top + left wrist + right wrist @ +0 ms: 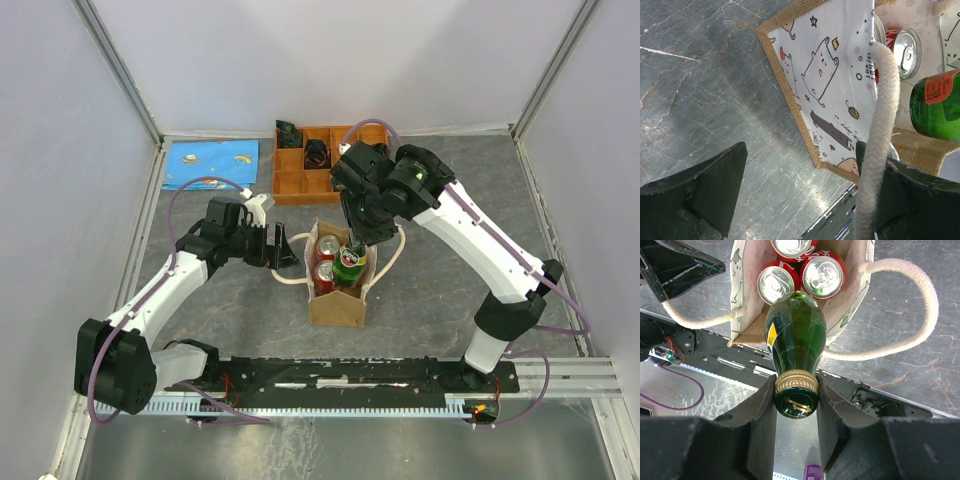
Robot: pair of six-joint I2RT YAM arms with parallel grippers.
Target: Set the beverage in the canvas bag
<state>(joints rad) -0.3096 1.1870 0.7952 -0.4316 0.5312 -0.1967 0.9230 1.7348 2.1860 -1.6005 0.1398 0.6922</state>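
Note:
The robot's right gripper should next move back and down to release the bottle (796, 337) in the bag's near end (758, 327), which is below and back from the gripper, clear of cans.
The canvas bag (336, 300) stands in the middle of the table, its mouth open upward, with red cans (325, 262) inside. My right gripper (796, 395) is shut on the gold-banded neck of the beverage, a green glass bottle (796, 337). The bottle hangs base-down in the bag's mouth beside the cans (822, 274). My left gripper (278, 247) stands wide open just left of the bag. The bag's left rope handle (880, 140) lies against the inside of its right finger (925, 200). The printed bag wall (830, 85) and the bottle (937, 105) also show in the left wrist view.
An orange wooden compartment tray (288, 183) with dark items sits behind the bag. A blue printed card (210, 163) lies at the back left. The bag's other rope handle (920, 305) loops out to the right. A black rail (340, 375) runs along the near edge.

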